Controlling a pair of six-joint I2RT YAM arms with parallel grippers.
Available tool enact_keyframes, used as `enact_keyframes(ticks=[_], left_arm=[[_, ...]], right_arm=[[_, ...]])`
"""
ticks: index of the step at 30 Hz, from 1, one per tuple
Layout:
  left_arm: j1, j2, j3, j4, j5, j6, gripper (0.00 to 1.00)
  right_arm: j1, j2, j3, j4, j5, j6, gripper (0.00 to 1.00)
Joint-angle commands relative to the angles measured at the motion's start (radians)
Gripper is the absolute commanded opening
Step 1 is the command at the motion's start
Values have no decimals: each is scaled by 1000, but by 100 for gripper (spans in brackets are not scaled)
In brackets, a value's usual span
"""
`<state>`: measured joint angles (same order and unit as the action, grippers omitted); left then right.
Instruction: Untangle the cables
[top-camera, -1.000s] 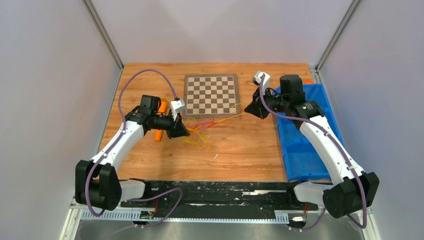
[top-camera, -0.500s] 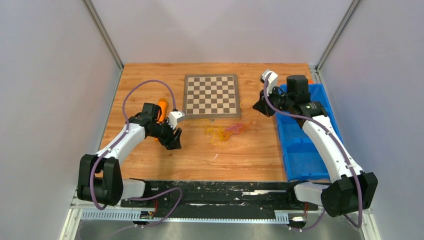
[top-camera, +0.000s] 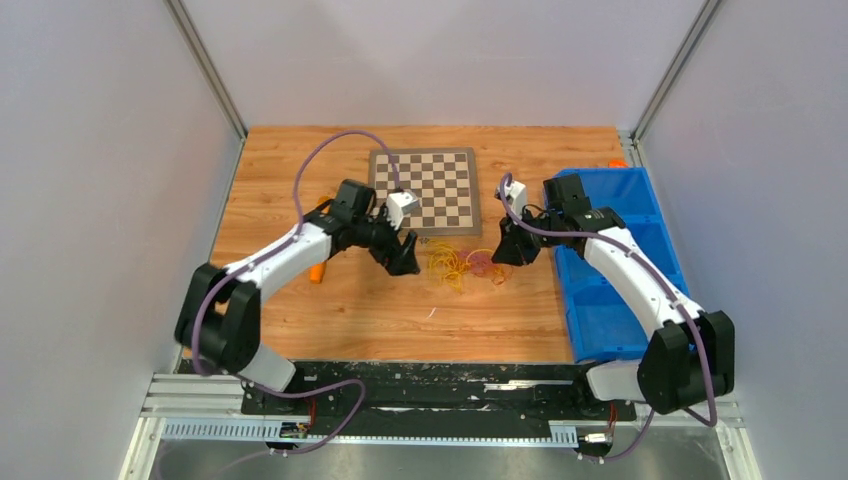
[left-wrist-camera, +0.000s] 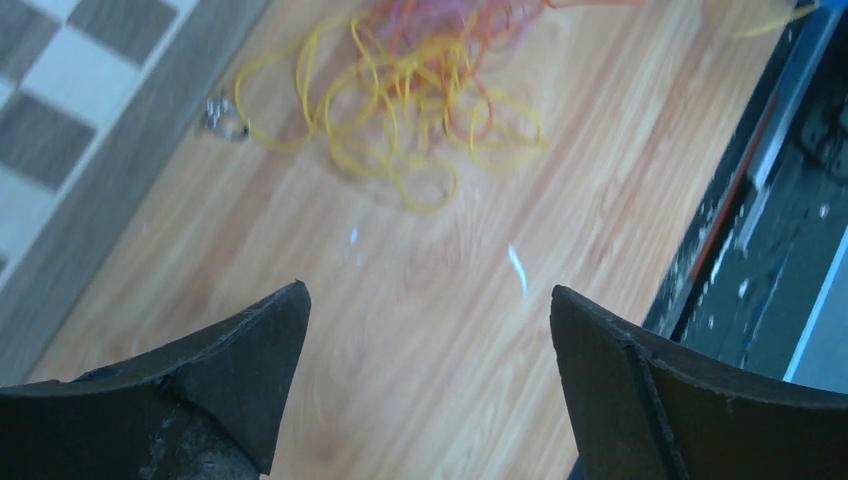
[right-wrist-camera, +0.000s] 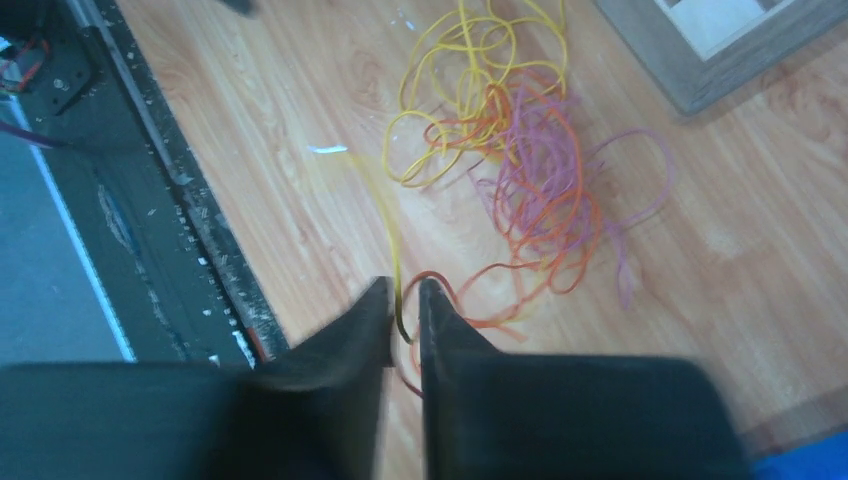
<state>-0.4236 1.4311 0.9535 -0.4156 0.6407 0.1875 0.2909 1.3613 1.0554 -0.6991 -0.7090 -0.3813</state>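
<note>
I should next move my left gripper to the right in the top view and down onto the yellow loops nearest to it, because they spread clear of the pinkish pieces of cable.
The cables (top-camera: 458, 262) lie in a loose heap of thin yellow, orange and pinkish loops on the wooden table, just in front of the chessboard. My left gripper (top-camera: 405, 262) sits at the heap's left side, open wide. In the left wrist view its fingers (left-wrist-camera: 428, 290) frame bare wood, with the cables (left-wrist-camera: 420, 110) beyond the tips. My right gripper (top-camera: 503, 256) is at the heap's right edge. Its jaws (right-wrist-camera: 405, 287) stand a narrow gap apart, and a yellow strand runs loosely through that gap. The rest of the cables (right-wrist-camera: 500, 120) spread ahead of it.
The chessboard (top-camera: 424, 190) lies behind the heap, with a small metal piece (left-wrist-camera: 222, 115) at its edge. A blue bin (top-camera: 610, 290) stands along the right side. An orange cylinder (top-camera: 316, 272) lies behind the left arm. A black rail (top-camera: 430, 375) borders the near edge.
Both arms have swung inward to the heap. The left gripper has opened wide and the right jaws have parted slightly. The cables, stretched out before, have slackened into a compact pile.
</note>
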Motion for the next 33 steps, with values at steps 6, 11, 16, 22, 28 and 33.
enact_keyframes(ticks=[6, 11, 16, 22, 28, 33], left_arm=[[-137, 444, 304, 244, -87, -342, 97], [-159, 505, 314, 244, -36, -340, 51], [-158, 365, 231, 201, 5, -251, 0], [-159, 117, 172, 158, 18, -243, 0], [-145, -21, 275, -37, 18, -159, 0], [52, -146, 466, -155, 111, -176, 0]], right_arm=[[-2, -124, 51, -158, 82, -17, 94], [-1, -30, 32, 9, 169, 52, 92], [12, 156, 13, 135, 201, 77, 87], [133, 309, -22, 299, 242, 118, 77], [166, 437, -9, 328, 391, 133, 5], [165, 404, -55, 326, 473, 110, 0]])
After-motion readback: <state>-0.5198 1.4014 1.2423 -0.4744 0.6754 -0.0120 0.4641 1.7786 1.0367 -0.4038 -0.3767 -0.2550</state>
